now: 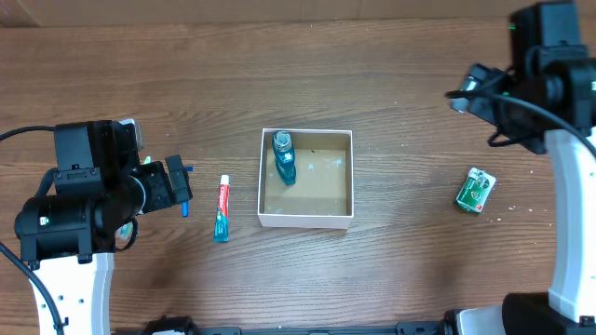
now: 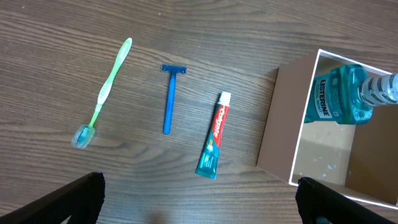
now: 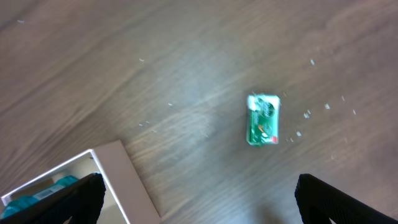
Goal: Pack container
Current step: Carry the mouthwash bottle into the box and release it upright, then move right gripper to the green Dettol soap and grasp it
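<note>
The small green packet is alone on the wood. I should next lower the open fingers of my right gripper straight to it, so that they go around the packet's long sides.
The container (image 1: 305, 221) is a shallow white-walled box with a brown floor at the table's middle. A blue mouthwash bottle (image 1: 284, 160) lies in its left part. A toothpaste tube (image 1: 222, 209) lies just left of the box. The left wrist view shows the tube (image 2: 213, 138), a blue razor (image 2: 169, 98), a green toothbrush (image 2: 109, 87) and the box wall (image 2: 277, 118). My left gripper (image 1: 177, 186) (image 2: 199, 205) is open and empty, left of the tube. My right gripper (image 1: 466, 93) (image 3: 199, 199) is open and empty, high at the far right.
A small green packet (image 1: 475, 190) lies on the wood right of the box; it also shows in the right wrist view (image 3: 263, 119), with the box's corner (image 3: 115, 168) at lower left. The arm bases stand at both near corners.
</note>
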`<state>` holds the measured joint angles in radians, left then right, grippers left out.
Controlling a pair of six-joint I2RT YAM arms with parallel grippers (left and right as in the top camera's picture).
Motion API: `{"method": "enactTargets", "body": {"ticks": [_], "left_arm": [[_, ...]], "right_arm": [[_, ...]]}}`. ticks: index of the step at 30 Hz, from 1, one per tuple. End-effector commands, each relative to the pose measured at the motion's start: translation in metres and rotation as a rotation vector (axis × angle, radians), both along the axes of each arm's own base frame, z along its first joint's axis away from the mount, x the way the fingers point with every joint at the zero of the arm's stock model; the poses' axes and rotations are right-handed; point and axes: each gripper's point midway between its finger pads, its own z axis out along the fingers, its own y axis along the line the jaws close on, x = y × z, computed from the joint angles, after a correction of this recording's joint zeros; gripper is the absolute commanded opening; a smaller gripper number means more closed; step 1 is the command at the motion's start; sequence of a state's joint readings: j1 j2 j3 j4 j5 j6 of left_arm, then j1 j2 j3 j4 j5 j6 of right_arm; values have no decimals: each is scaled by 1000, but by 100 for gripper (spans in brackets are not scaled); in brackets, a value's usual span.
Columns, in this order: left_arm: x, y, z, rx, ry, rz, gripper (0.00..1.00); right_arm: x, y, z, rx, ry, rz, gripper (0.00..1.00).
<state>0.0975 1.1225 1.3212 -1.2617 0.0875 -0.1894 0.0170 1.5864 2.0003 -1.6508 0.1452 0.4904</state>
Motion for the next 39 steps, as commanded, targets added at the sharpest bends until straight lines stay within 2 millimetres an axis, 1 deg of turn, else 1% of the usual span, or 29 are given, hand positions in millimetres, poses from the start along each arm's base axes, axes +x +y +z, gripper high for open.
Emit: {"method": "enactTargets", "body": {"ticks": [1, 2, 3, 5, 7, 9, 10, 13, 16, 20, 23, 28, 31, 33, 35, 37, 39], "left_arm": [[4, -4, 8, -16, -24, -4, 100], [4, -4, 8, -16, -24, -4, 100], [4, -4, 8, -16, -24, -4, 100], [4, -4, 8, -16, -26, -4, 100], [4, -4, 9, -16, -27, -4, 100], [4, -4, 8, -16, -26, -4, 100], [4, -4, 8, -17, -26, -3, 100], [4, -4, 8, -16, -26, -4, 100], [4, -4, 8, -16, -26, -4, 100], [4, -4, 8, -17, -23, -3, 100], [4, -4, 8, -17, -24, -3, 100], [4, -4, 8, -17, -24, -3, 100], [4, -4, 8, -16, -24, -3, 100], [4, -4, 8, -16, -24, -3, 100], [4, -4, 8, -16, -24, -4, 100], [4, -4, 8, -17, -23, -3, 100], [4, -4, 8, -17, -23, -4, 100]], "right_arm": [[-38, -18, 8, 38, -53, -40, 100], [-45, -28, 0, 33, -54, -67, 100], [-49, -39, -11, 31, -44, -104, 100], [-52, -56, -45, 39, 10, -119, 100], [-43, -65, -86, 84, 56, -104, 100], [-35, -73, -118, 119, 91, -110, 100], [-30, -78, -138, 133, 123, -124, 100], [-15, -85, -181, 153, 219, -94, 100], [-7, -88, -218, 179, 299, -98, 100], [-1, -90, -256, 203, 373, -100, 100], [-1, -90, -276, 216, 415, -101, 100], [-11, -86, -303, 240, 506, -81, 100], [-17, -85, -310, 246, 534, -78, 100], [-20, -84, -313, 248, 540, -78, 98], [-22, -83, -316, 249, 544, -79, 90], [-24, -82, -317, 250, 547, -79, 73], [-23, -82, -317, 250, 546, -79, 66]]}}
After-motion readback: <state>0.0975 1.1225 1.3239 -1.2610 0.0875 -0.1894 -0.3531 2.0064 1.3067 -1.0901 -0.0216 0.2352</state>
